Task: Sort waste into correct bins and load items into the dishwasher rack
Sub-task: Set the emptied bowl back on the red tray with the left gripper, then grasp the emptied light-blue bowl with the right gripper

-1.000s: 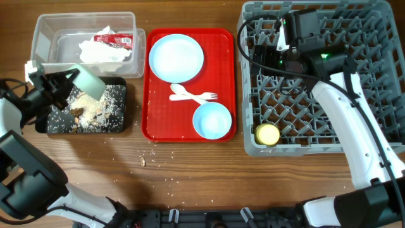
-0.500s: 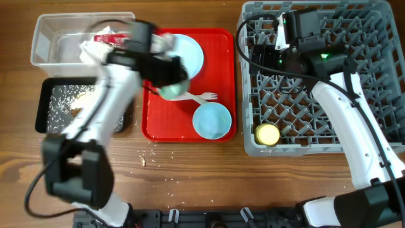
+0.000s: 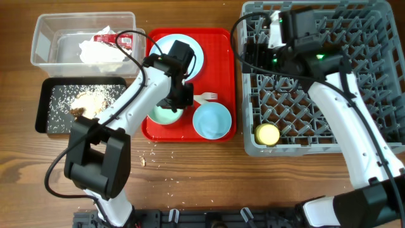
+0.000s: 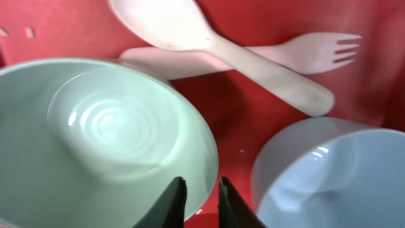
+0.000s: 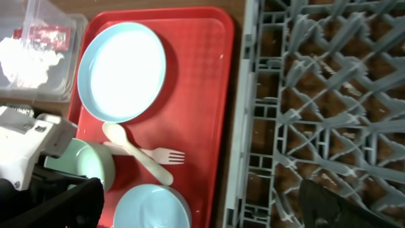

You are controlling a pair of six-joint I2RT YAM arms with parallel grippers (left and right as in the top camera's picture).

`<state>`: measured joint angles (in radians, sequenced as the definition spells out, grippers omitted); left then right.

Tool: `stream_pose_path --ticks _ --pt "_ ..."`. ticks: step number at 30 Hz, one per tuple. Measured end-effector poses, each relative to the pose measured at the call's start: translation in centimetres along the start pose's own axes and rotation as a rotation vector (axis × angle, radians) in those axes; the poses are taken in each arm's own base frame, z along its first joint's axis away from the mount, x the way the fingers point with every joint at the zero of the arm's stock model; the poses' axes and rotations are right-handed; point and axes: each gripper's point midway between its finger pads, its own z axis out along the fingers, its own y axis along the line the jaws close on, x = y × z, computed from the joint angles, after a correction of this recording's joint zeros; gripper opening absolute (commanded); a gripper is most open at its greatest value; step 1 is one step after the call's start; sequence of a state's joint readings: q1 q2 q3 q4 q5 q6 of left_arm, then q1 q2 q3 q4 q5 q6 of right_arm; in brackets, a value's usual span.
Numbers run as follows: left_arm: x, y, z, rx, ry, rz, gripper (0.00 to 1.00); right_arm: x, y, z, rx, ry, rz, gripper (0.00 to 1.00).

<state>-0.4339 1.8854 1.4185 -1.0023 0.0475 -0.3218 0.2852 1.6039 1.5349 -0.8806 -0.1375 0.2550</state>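
Note:
My right gripper moves across the tray and down onto the pale blue-green bowl's rim by the spoon next, since this bowl is still outside the grey rack.
My left gripper is starting to open on the rim of a pale blue-green bowl, which is at the front left of the red tray. A second light blue bowl sits just to its right. The white spoon and fork lie crossed behind the bowls. The blue plate is at the tray's back. My right gripper is open and empty over the left edge of the grey rack. The yellow cup stands in the rack.
The clear tub at the back left holds the white napkin and the red packet. The black tray in front of it holds food scraps. Crumbs lie on the table.
My left arm swung right from the black tray to the red tray, carrying the bowl, which is now low at the tray's front left. The right arm shifted slightly left.

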Motion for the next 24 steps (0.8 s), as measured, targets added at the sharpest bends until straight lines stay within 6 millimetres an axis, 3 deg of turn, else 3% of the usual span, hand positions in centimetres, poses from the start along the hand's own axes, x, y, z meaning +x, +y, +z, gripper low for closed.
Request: stream_pose_path --ticks 2,5,6,7,8,10,11,13,15,17,19,21,24 --pt "-0.1 -0.7 0.0 0.016 -0.011 0.013 0.24 0.6 0.9 0.9 -0.013 0.028 -0.018 0.99" --pt "-1.2 0.5 -0.7 0.028 -0.028 -0.047 0.46 0.3 1.7 1.8 -0.049 0.025 -0.023 0.95" --pt "-2.3 2.1 -1.9 0.042 -0.063 -0.129 0.57 -0.1 2.1 2.2 -0.076 0.015 -0.026 0.93" --pt "-3.0 3.2 -2.8 0.049 -0.087 -0.183 0.60 -0.2 2.5 2.6 -0.100 0.015 -0.027 0.91" --pt "-4.5 6.2 -5.4 0.067 -0.161 -0.285 0.62 -0.4 3.0 3.1 -0.129 0.013 -0.029 0.91" --pt "-5.5 10.6 -8.6 0.087 -0.250 -0.420 0.64 -0.7 4.5 4.1 -0.178 0.003 -0.053 0.91" --pt "-5.8 13.7 -10.3 0.093 -0.301 -0.503 0.65 0.2 6.7 5.5 -0.217 0.027 -0.104 0.88" --pt "-5.8 16.9 -11.2 0.096 -0.331 -0.592 0.66 2.2 9.9 7.5 -0.255 0.073 -0.180 0.82" --pt "-5.7 18.3 -11.4 0.096 -0.336 -0.634 0.66 4.7 12.9 9.5 -0.290 0.123 -0.260 0.76" --pt "-5.8 19.4 -11.6 0.097 -0.350 -0.663 0.67 8.8 15.7 12.2 -0.313 0.209 -0.372 0.72" --pt "-6.0 19.4 -11.6 0.106 -0.358 -0.661 0.68 11.7 16.7 14.5 -0.275 0.285 -0.481 0.65" --pt "-6.1 19.4 -11.7 0.109 -0.360 -0.660 0.68 11.6 17.1 16.0 -0.224 0.299 -0.563 0.59" --pt "-6.0 19.3 -11.6 0.110 -0.357 -0.661 0.69 11.7 16.4 18.2 -0.174 0.350 -0.637 0.36"
